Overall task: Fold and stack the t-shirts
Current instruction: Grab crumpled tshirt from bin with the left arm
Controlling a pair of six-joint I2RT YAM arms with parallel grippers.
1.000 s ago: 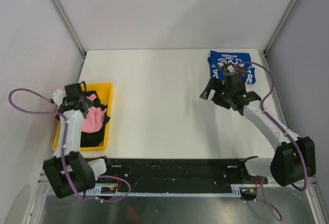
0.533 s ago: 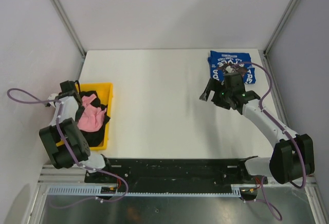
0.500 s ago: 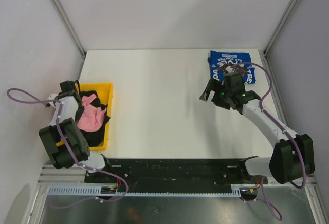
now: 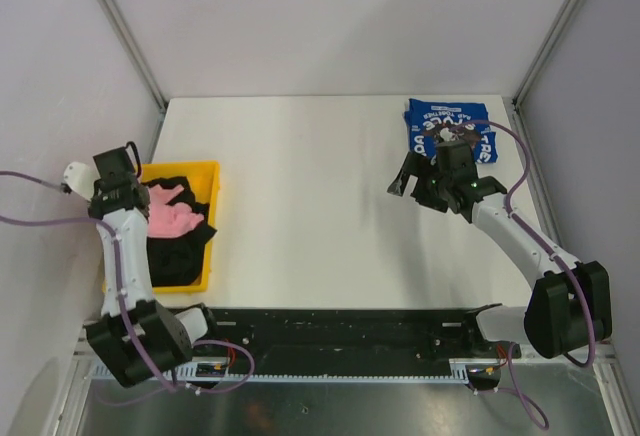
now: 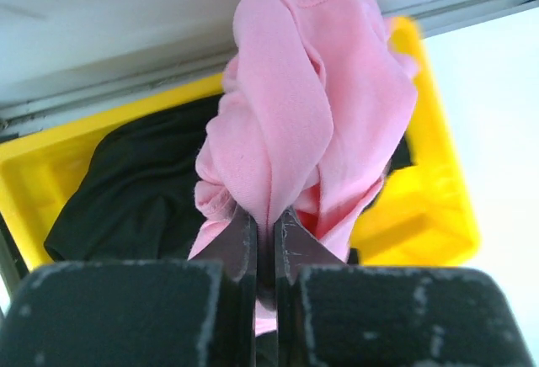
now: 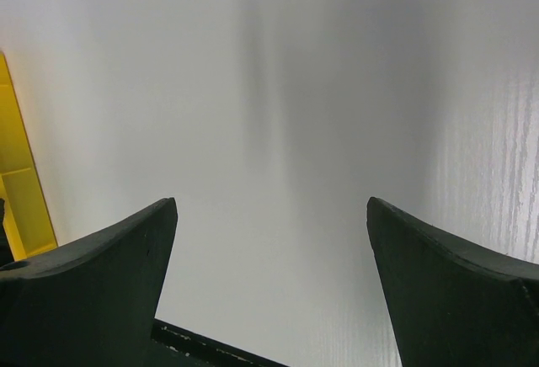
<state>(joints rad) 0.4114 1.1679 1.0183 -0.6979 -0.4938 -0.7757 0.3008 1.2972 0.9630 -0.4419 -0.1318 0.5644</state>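
My left gripper holds the pink t-shirt and should lift it over the bin's edge next, then drop it from above toward the table's middle [image 4: 314, 203] beside the bin.
A pink t-shirt [image 5: 295, 106] is bunched in a yellow bin [image 5: 421, 215], and my left gripper [image 5: 266, 224] is shut on a fold of it. From above, this gripper [image 4: 135, 192] sits at the bin's far left corner, with the pink t-shirt [image 4: 172, 214] stretched toward it. Black t-shirts [image 4: 176, 256] lie under the pink one, and one black t-shirt [image 5: 135, 182] shows in the left wrist view. A folded royal-blue t-shirt [image 4: 448, 122] lies at the table's back right. My right gripper [image 4: 410, 178] hangs open over bare table just in front of it, holding nothing; the right wrist view shows the gripper [image 6: 271, 204] wide apart.
The yellow bin [image 4: 212, 224] stands at the table's left edge, by the frame post. White table [image 4: 310, 196] spreads between the bin and the blue t-shirt. A strip of the bin [image 6: 17, 173] shows at the left of the right wrist view.
My left gripper has gone from open to shut on the pink t-shirt and shifted toward the bin's far left corner, dragging the cloth along. The right arm has barely moved.
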